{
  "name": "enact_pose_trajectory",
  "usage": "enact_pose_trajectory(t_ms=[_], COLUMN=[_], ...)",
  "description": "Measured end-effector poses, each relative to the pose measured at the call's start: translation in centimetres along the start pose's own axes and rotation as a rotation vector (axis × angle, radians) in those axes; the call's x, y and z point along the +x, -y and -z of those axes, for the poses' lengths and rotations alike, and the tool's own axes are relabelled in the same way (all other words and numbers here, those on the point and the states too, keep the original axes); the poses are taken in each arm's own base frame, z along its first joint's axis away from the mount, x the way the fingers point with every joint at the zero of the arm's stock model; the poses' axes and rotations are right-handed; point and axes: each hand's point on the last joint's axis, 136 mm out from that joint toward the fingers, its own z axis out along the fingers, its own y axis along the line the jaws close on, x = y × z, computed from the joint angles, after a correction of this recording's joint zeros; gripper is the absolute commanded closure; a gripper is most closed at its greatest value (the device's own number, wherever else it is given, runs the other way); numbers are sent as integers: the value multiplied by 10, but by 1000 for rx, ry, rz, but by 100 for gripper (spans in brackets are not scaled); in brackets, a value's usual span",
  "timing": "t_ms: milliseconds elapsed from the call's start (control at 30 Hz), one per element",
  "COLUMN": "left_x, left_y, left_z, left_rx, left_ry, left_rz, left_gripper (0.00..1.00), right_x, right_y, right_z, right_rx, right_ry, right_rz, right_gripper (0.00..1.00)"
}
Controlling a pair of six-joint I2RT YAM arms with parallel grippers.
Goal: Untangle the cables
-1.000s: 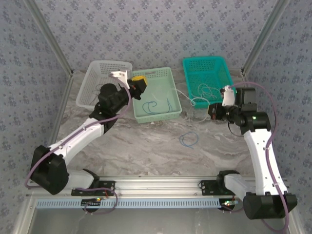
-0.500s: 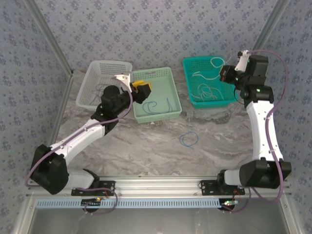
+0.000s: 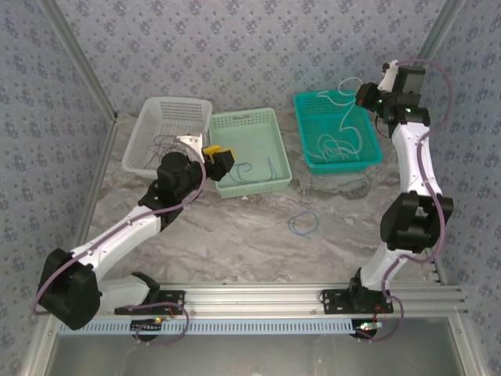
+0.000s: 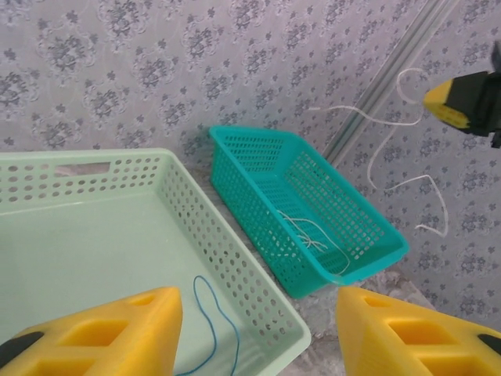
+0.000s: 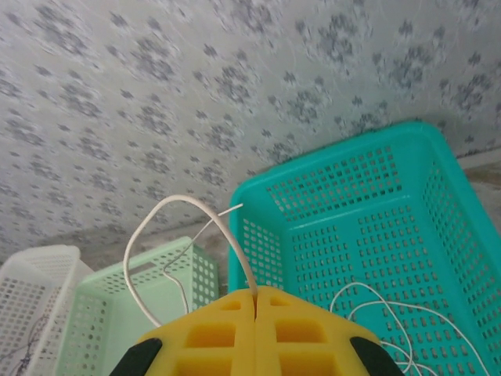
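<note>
White cable pieces already lie in the teal basket (image 3: 313, 106), so I should lower my right gripper toward its bottom and release the white cable over them.
My right gripper (image 5: 256, 296) is shut on a white cable (image 5: 182, 205), which loops up from between the yellow pads. In the top view this gripper (image 3: 366, 95) is raised over the teal basket (image 3: 313, 106), and the white cable (image 3: 345, 119) dangles from it in the air, clear of the white strands in that basket. The left gripper (image 3: 220, 157) hovers at the pale green basket's left side, open and holding nothing (image 4: 258, 337). A blue cable (image 4: 210, 317) lies in the pale green basket (image 4: 235, 266). A second blue cable (image 3: 304, 223) lies looped on the table. A dark cable (image 3: 164, 143) rests in the white basket (image 3: 149, 117).
Three baskets stand in a row at the back: white on the left, pale green (image 3: 275, 133) in the middle, teal on the right. Patterned walls and slanted metal posts (image 3: 82, 66) close in the sides. The marble tabletop (image 3: 235, 235) is free in front of the baskets except for the looped blue cable.
The right arm has swung up and back, lifting the white cable from beside the teal basket to high above it. The left gripper has opened and drawn slightly back toward the near side.
</note>
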Motion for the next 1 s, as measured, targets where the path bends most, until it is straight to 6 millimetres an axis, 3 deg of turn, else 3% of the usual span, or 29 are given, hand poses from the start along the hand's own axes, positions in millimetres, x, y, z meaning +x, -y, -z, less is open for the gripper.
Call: enact_pose_trajectory(t_ms=[200,800,1000], left_x=[-3,12,15], left_y=[-8,-20,-22], left_z=[12,17,21], left_rx=[-33,-69,-76], left_ry=[16,-13,-15], left_rz=[1,7,7], left_gripper=[45,45,45], right_x=[31,59,89], right_y=[20,50,61], right_z=[-24,-31,-31], right_rx=[25,69,85], right_ry=[-106,-207,-295], right_rz=[-7,-31,-42], right_gripper=[100,100,100])
